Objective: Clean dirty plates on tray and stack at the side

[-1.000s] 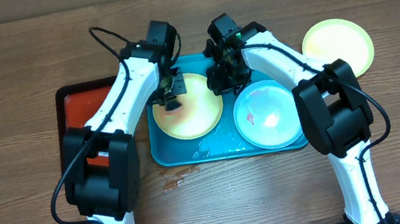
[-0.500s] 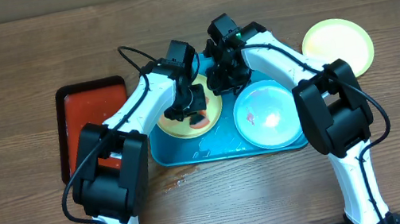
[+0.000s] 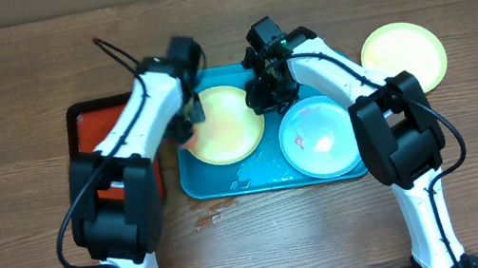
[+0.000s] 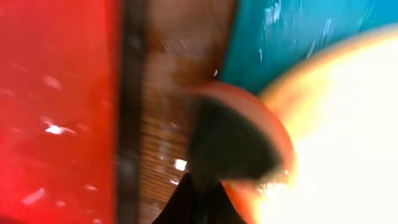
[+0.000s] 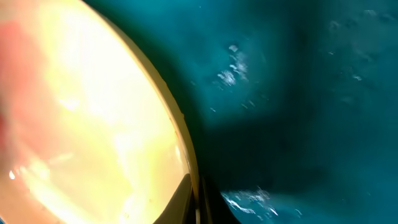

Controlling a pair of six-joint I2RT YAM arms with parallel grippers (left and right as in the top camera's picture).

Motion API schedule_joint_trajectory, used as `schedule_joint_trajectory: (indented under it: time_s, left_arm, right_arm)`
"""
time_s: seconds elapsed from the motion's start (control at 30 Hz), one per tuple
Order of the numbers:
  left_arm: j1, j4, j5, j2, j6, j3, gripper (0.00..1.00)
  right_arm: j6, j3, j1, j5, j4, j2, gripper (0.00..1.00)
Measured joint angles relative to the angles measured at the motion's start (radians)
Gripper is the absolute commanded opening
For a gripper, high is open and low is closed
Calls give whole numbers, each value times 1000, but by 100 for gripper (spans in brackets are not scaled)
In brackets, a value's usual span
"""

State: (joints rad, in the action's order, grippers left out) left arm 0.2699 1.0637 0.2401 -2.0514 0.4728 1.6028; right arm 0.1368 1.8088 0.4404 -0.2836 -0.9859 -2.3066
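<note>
I should lift my right gripper across, lower the plate's rim onto the second yellow-green plate [image 3: 404, 59] and then let go, because that plate is to the gripper's right in the overhead view.
A yellow-green plate [image 3: 226, 126] lies at the left of the light-blue tray [image 3: 227, 182], beside a pale mint plate [image 3: 320, 138] with an orange-red smear. A second yellow-green plate [image 3: 405, 55] lies on the table at the far right. My left gripper [image 3: 186, 126] is at the first plate's left edge, over the tray rim. In the left wrist view it [image 4: 198, 200] is shut on a dark, red-edged wiping pad [image 4: 236, 134]. My right gripper [image 3: 263, 92] pinches that plate's right rim; the right wrist view shows the rim [image 5: 177, 134] between its fingers [image 5: 194, 202].
A smaller red tray with a black rim [image 3: 91, 138] lies just left of the blue tray, with a strip of wood between them [image 4: 168, 93]. Wet streaks are on the blue tray floor [image 5: 298, 93]. A small wet patch [image 3: 206, 218] is on the table in front.
My left gripper has swept with the pad from the plate's lower middle to its left edge, towards the red tray. The right gripper has held still on the rim.
</note>
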Motion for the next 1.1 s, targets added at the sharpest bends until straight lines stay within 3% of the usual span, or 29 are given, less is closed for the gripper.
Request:
schedule_joint_trajectory:
  time_s: [0.3,0.67,0.9,1.1]
  left_arm:
    - [-122,110,-96,3,0,210,4]
    - [-346,190,-121,8,0,216,4]
    - [-370,194,-125,8,0,216,4]
    - [-370,193,-129,8,0,216,4]
  right_arm:
    - [-53,28,22,189,-54,24,4]
    - [-158,39,303,936,-21,242,4]
    - [-330,42,440,1341,56,250,4]
    - [-500,42,488,1547,151,250,4]
